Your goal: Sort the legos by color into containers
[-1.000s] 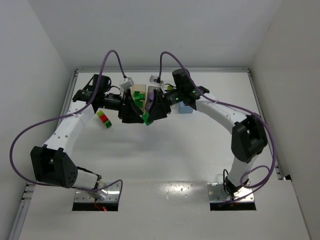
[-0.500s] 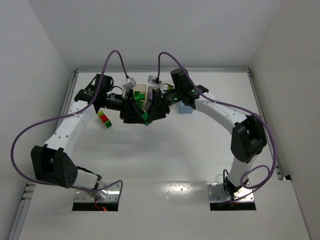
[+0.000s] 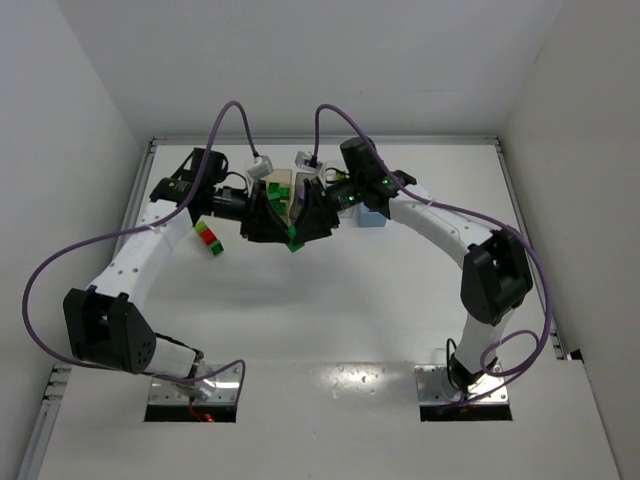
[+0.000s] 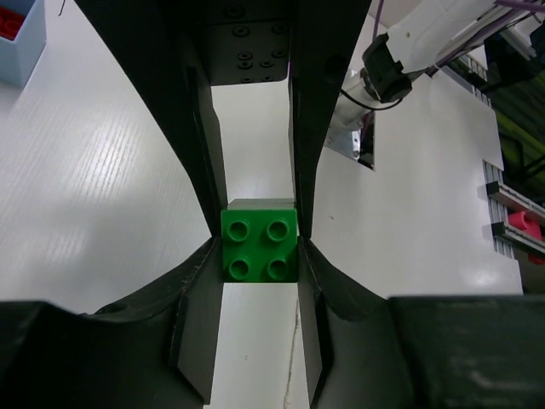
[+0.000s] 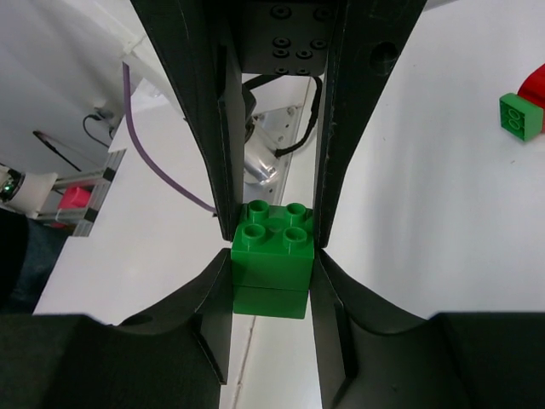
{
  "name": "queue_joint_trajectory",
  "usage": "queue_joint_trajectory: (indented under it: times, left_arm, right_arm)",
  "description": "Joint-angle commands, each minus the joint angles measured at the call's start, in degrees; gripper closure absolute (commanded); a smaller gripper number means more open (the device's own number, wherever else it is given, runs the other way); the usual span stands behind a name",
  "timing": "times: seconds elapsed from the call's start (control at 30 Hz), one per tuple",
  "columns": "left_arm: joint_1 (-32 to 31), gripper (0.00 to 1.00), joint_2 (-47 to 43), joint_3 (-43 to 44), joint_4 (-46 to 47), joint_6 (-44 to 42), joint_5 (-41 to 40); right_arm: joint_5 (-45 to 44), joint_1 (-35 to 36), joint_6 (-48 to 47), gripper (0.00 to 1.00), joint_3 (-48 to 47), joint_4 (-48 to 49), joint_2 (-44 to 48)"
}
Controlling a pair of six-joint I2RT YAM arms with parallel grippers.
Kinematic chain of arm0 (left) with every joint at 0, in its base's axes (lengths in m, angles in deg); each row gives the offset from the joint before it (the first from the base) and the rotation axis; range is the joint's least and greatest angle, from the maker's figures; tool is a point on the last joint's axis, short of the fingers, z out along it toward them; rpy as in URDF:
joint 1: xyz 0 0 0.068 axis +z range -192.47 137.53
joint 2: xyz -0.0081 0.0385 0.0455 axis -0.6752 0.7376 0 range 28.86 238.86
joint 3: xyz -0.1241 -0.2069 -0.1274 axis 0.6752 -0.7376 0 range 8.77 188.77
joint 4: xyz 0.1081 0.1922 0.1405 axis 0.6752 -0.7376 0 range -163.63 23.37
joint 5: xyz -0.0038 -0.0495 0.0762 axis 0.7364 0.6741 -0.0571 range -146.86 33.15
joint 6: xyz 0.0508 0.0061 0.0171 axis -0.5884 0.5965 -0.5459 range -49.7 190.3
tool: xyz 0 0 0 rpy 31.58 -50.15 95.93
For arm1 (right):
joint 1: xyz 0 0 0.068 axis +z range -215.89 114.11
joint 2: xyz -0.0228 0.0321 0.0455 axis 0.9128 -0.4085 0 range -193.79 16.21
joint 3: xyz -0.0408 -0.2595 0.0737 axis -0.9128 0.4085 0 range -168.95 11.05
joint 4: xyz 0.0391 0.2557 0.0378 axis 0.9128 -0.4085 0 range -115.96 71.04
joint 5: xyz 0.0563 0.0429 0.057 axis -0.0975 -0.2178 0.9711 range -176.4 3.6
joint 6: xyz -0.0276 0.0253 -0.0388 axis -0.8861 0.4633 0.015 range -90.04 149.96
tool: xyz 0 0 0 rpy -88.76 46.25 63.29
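Next I need to swing my left gripper outward over the tan container (image 3: 280, 181) with green bricks, fingers turning down, and release the matching green brick.
Above the middle of the table my two grippers meet tip to tip around a stack of two dark green legos (image 3: 293, 233). My left gripper (image 3: 285, 229) is shut on the dark green brick (image 4: 260, 247), whose four studs face the left wrist camera. My right gripper (image 3: 301, 229) is shut on the same stack (image 5: 272, 260), its fingers pressing the brick's sides. A row of lime green, red and dark green bricks (image 3: 209, 238) lies on the table to the left, and the right wrist view shows part of that row (image 5: 522, 111) too. Behind the grippers stands the tan container (image 3: 280, 181) with green bricks inside.
A light blue container (image 3: 372, 218) sits behind the right arm; in the left wrist view it (image 4: 19, 47) holds something red. The other containers are partly hidden behind the grippers. White walls enclose the table on the left, back and right.
My left gripper has gone from open to shut on the dark green brick. Both grippers, with the stack, have stayed nearly in place.
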Motion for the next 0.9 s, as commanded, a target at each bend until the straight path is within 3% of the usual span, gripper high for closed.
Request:
queue_joint_trajectory:
  times: [0.0,0.17,0.4,0.57,0.87]
  left_arm:
    - [-0.52,0.80,-0.05,1.48,0.97,-1.53,2.81]
    - [-0.52,0.81,-1.81,1.48,0.97,-3.02,2.29]
    - [-0.52,0.81,-2.42,2.01,2.11,-1.88,2.29]
    - [0.01,0.81,-2.42,2.62,3.95,-0.56,2.29]
    - [0.01,0.81,-1.89,2.63,4.49,0.50,2.29]
  right_arm:
    - [-0.35,0.25,-1.77,0.74,-2.52,2.77,-0.10]
    - [-4.22,0.25,-2.46,0.36,-1.91,-0.30,0.43]
    - [-5.89,0.25,-3.09,0.28,1.08,-1.36,2.71]
    - [-5.37,0.25,-3.09,0.31,2.22,-1.36,3.24]
    - [-1.94,-0.27,-2.03,0.70,2.22,1.80,3.24]
